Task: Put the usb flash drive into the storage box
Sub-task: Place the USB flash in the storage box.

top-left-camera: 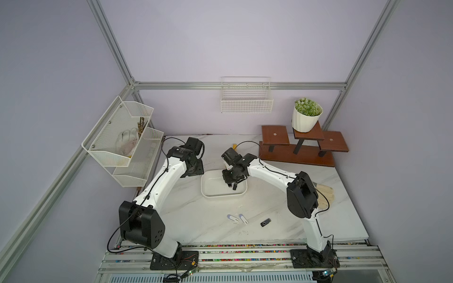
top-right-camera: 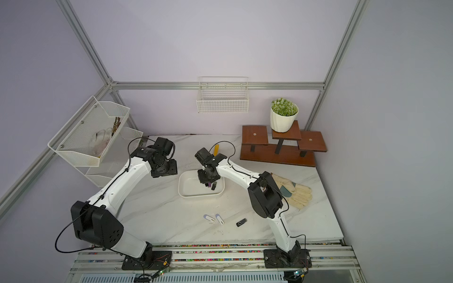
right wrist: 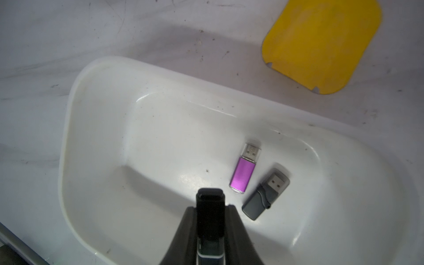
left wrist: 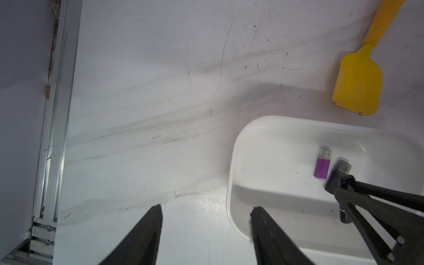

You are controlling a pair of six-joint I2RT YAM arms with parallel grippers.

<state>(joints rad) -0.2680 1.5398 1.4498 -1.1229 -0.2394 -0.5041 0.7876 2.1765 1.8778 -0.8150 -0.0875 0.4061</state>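
My right gripper lowers toward the bottom of the box beside the purple drive, away from the grey one, next. It releases the black drive there, as that part lies bare.
The storage box (top-left-camera: 204, 186) is a shallow white tub in the middle of the table. My right gripper (right wrist: 210, 207) hangs over its inside, shut on a black usb flash drive (right wrist: 210, 220) that sticks out past the fingertips. On the box floor lie a purple drive (right wrist: 244, 174) and a grey drive (right wrist: 266, 195), side by side. Nearer the front of the table are two white drives (top-left-camera: 232, 218) (top-left-camera: 243, 218) and a black swivel drive (top-left-camera: 265, 222). My left gripper (left wrist: 205, 208) is open and holds nothing, above bare table beside the box's rim (left wrist: 231, 174).
A yellow spatula (left wrist: 358, 85) lies just behind the box. A work glove (top-right-camera: 294, 193) lies at the right under the right arm. A wooden stand (top-left-camera: 299, 149) with a potted plant (top-left-camera: 306, 115) is at the back right, a wire basket (top-left-camera: 246, 98) on the wall, a mesh rack (top-left-camera: 120, 137) at the left.
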